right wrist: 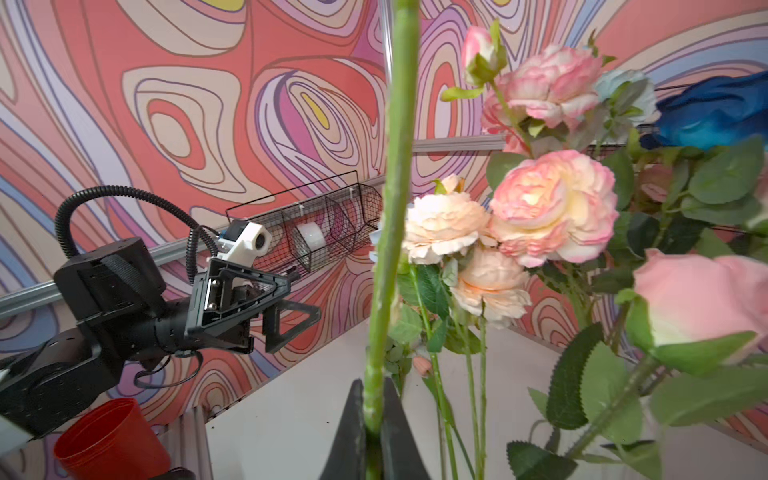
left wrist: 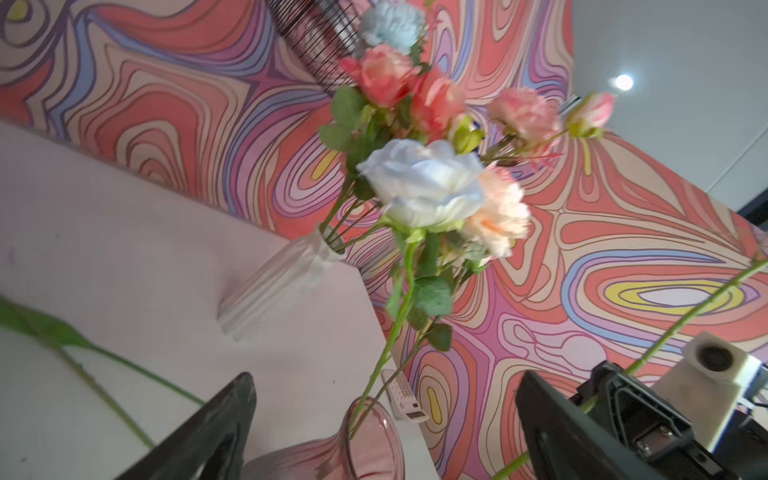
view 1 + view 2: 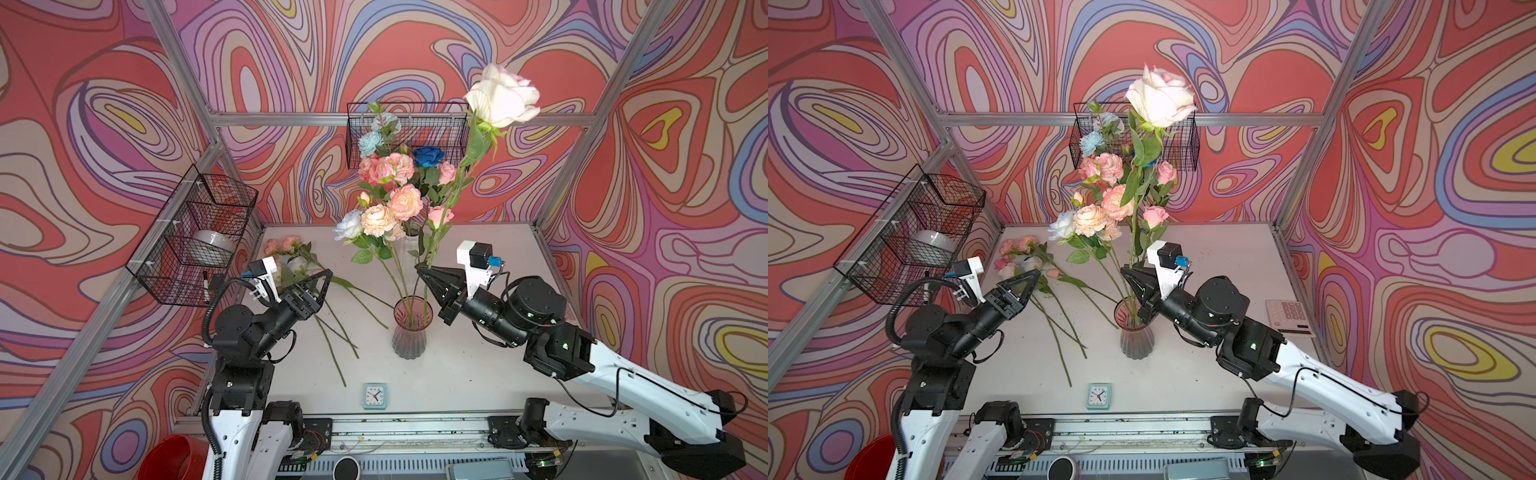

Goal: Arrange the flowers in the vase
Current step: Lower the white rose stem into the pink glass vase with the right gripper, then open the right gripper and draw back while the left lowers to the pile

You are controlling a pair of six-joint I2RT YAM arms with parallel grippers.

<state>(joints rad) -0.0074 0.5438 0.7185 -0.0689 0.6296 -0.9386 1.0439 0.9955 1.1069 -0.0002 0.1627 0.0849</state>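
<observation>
My right gripper should next move down to the vase's opening [image 3: 410,310] and let go of the white rose's green stem there, because the white rose still stands high above the other flowers.
A pink glass vase [image 3: 412,328] [image 3: 1134,332] [image 2: 365,449] stands mid-table with several flower stems in it. My right gripper [image 3: 420,270] [image 3: 1125,272] [image 1: 372,399] is shut on the green stem [image 1: 399,208] of a tall white rose [image 3: 503,97] [image 3: 1160,97], held upright just above the vase; in both top views the stem's lower end reaches into the vase mouth. My left gripper [image 3: 307,282] [image 3: 1021,284] [image 2: 386,386] hangs open and empty to the left of the vase, over several pink flowers [image 3: 286,245] [image 3: 1017,245] lying on the table.
Behind the pink vase, a clear ribbed vase [image 2: 282,282] holds more roses. A small clock [image 3: 375,395] sits near the front edge and a calculator [image 3: 1289,318] at the right. Wire baskets [image 3: 195,237] [image 3: 407,133] hang on the walls. A red cup [image 3: 174,457] is below the table's front left.
</observation>
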